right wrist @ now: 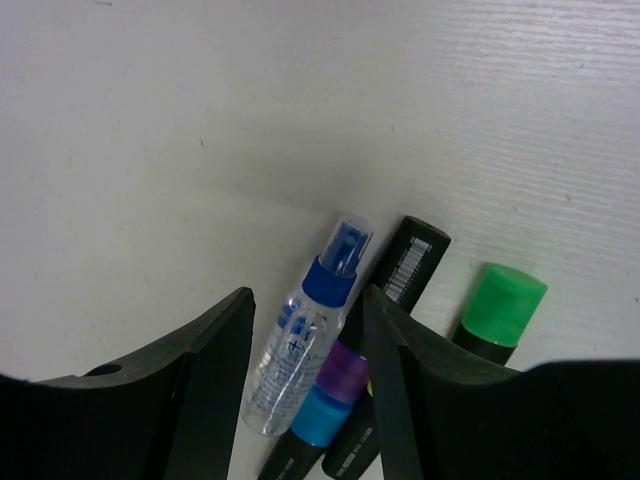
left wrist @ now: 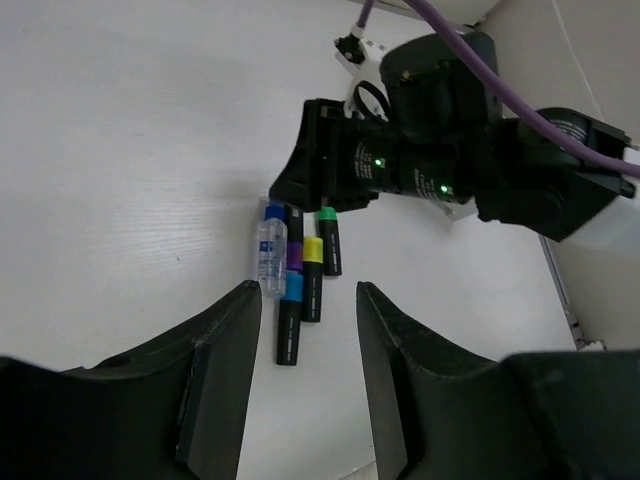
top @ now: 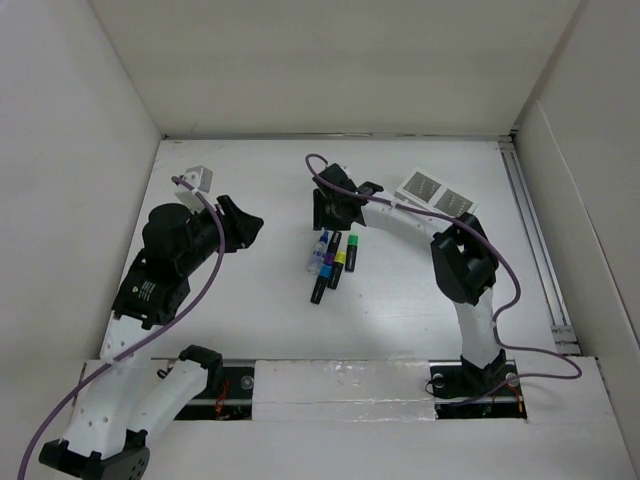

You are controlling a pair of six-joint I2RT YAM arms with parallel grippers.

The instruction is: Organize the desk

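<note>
My right gripper needs to go down until its open fingers are on both sides of the spray bottle's blue cap (top: 324, 236) (right wrist: 330, 283) and then close, because the cap is below it, ahead of the fingers.
On the white desk (top: 400, 310) lies a tight bunch of things: a small clear spray bottle (top: 319, 252) with a blue cap, and black markers with green (top: 353, 241), yellow (top: 340, 258), purple and blue (top: 322, 283) caps. My right gripper (right wrist: 305, 297) hovers open just above the bunch's far end, its fingers on either side of the spray bottle (right wrist: 300, 350) without touching it. To the left of the bunch my left gripper (left wrist: 308, 295) is open and empty, pointing at the markers (left wrist: 313, 265).
A white ribbed two-compartment pen holder (top: 437, 190) lies at the back right behind the right arm. A small white camera (top: 200, 178) sits on the left arm's wrist. White wall panels enclose the desk, and a rail (top: 535, 230) runs along its right edge.
</note>
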